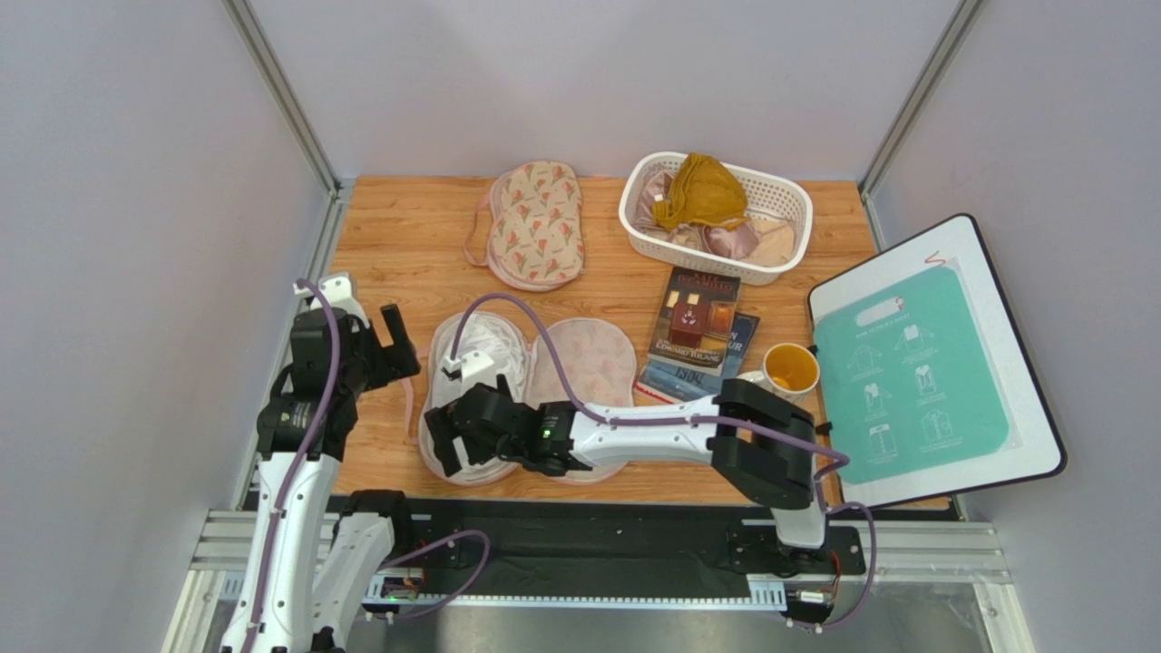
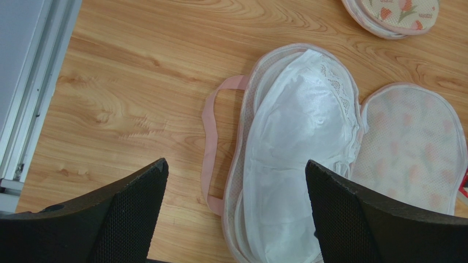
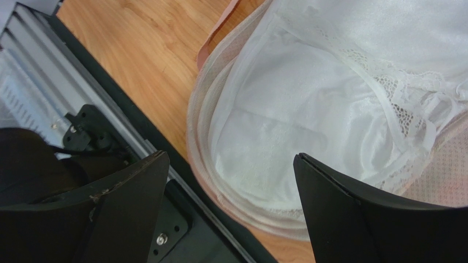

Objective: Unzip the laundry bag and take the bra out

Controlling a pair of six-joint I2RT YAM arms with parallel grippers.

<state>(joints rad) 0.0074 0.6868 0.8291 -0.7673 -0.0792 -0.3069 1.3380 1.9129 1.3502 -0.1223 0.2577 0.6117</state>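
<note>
The floral lid is flipped aside and the shiny fabric is uncovered, so the robot's open right gripper should next move down onto the near bra cup below it.
The laundry bag lies unzipped near the table's front, its floral lid flipped open to the right. The white bra lies in the open left half. My left gripper is open and empty, just left of the bag. In the left wrist view it hovers over the bag's rim, the pink handle and the bra. My right gripper is open and empty above the bag's near end. In the right wrist view it spans the bag's rim and the bra.
A second, closed floral bag lies at the back. A white basket holds a mustard garment and a pinkish one. Books, a yellow cup and a teal board are on the right. The black base rail runs along the near edge.
</note>
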